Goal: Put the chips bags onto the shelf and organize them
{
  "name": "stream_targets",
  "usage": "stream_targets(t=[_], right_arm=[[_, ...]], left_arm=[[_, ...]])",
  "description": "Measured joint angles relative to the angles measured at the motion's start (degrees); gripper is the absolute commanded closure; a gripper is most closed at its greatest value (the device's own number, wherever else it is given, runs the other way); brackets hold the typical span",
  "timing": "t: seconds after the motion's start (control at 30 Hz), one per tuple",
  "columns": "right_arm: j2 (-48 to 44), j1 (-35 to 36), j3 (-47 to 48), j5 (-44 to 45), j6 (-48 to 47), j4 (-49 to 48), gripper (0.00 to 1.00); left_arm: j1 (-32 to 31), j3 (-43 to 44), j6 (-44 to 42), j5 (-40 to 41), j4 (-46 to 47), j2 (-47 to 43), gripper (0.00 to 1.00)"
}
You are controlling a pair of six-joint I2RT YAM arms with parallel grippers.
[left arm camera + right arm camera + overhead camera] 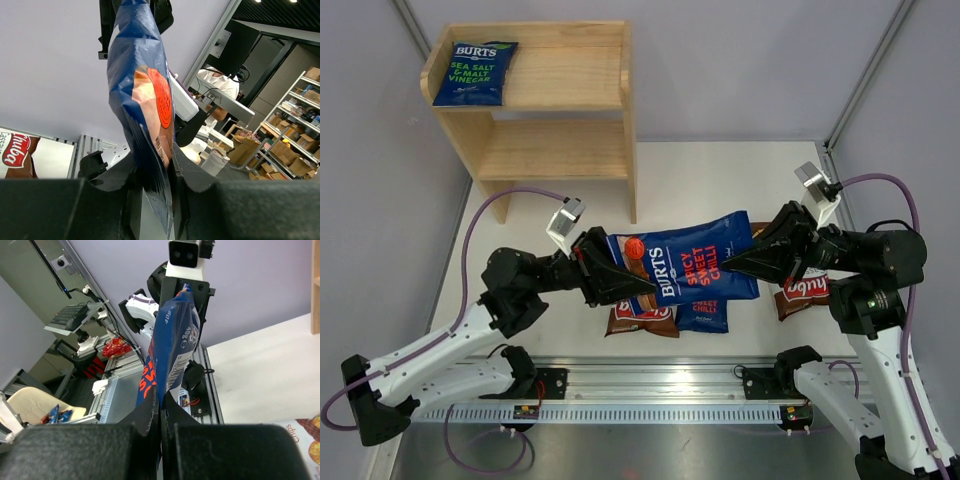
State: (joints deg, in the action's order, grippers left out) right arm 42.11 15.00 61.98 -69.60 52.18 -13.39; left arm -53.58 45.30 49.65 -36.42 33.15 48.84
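Note:
Next, my left gripper swings outward to the top shelf's bare wood beside the green-lettered bag [475, 73]. It releases the red-lettered bag there, since that part of the top shelf is empty.
A dark blue red-lettered Burts bag [685, 265] hangs above the table, held at both ends. My left gripper [613, 272] is shut on its left end, and my right gripper [742, 262] is shut on its right end. The left wrist view shows the bag [145, 95] pinched between my left gripper's [154, 186] fingers. The right wrist view shows the bag [175, 335] pinched in my right gripper [161, 412]. A green-lettered Burts bag [475, 73] lies at the left of the wooden shelf's [570, 90] top tier. The lower tier is bare.
Under the held bag lie another red-lettered Burts bag [705, 316] and a brown Chuba bag [638, 322]. A second Chuba bag [805, 292] lies under my right arm, and one also shows in the left wrist view [17, 150]. Grey walls enclose the table.

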Motion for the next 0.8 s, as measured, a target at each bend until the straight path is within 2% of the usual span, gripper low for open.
stream_targets(t=[0.07, 0.2, 0.37, 0.43, 0.47, 0.5, 0.57, 0.6, 0.63, 0.67, 0.8], right_arm=[[0.9, 0.2, 1.7, -0.1, -3.0, 4.0, 1.0], [3.0, 0.4, 5.2, -0.4, -8.0, 11.3, 1.0], [5.3, 0.5, 6.9, -1.1, -10.0, 15.1, 0.98], [6.2, 0.6, 7.5, -1.5, -10.3, 16.0, 0.96], [6.7, 0.6, 8.0, -1.7, -10.4, 16.5, 0.91], [7.3, 0.6, 8.6, -1.8, -10.7, 16.9, 0.62], [8.3, 0.5, 10.3, -0.6, -11.9, 18.5, 0.5], [8.7, 0.5, 11.4, 0.3, -12.6, 19.3, 0.39], [9.1, 0.4, 12.9, 1.8, -13.5, 21.0, 0.08], [9.4, 0.4, 14.2, 3.6, -14.7, 22.7, 0.01], [8.1, 0.4, 18.1, 12.3, -22.0, 32.8, 0.01]], left_arm=[[-0.1, 0.0, -0.7, 0.5, -1.2, -1.1, 0.76], [-0.1, -0.2, -1.7, 1.9, -3.6, -2.2, 0.84], [-0.1, -0.5, -2.6, 2.8, -5.4, -3.0, 0.96], [-0.1, -0.4, -3.1, 3.2, -6.5, -3.1, 0.98], [-0.1, -0.4, -3.4, 3.5, -7.0, -3.3, 0.99], [-0.1, -0.3, -3.8, 3.9, -7.6, -3.4, 1.0], [-0.1, -0.2, -4.3, 4.3, -9.6, -3.8, 1.0], [-0.1, -0.2, -4.6, 4.6, -11.3, -4.2, 1.0], [-0.2, -0.1, -4.8, 5.2, -13.1, -4.7, 1.0], [-0.3, -0.1, -4.9, 6.1, -14.8, -5.2, 1.0], [-0.3, 1.2, -5.5, 11.8, -21.8, -7.3, 1.0]])
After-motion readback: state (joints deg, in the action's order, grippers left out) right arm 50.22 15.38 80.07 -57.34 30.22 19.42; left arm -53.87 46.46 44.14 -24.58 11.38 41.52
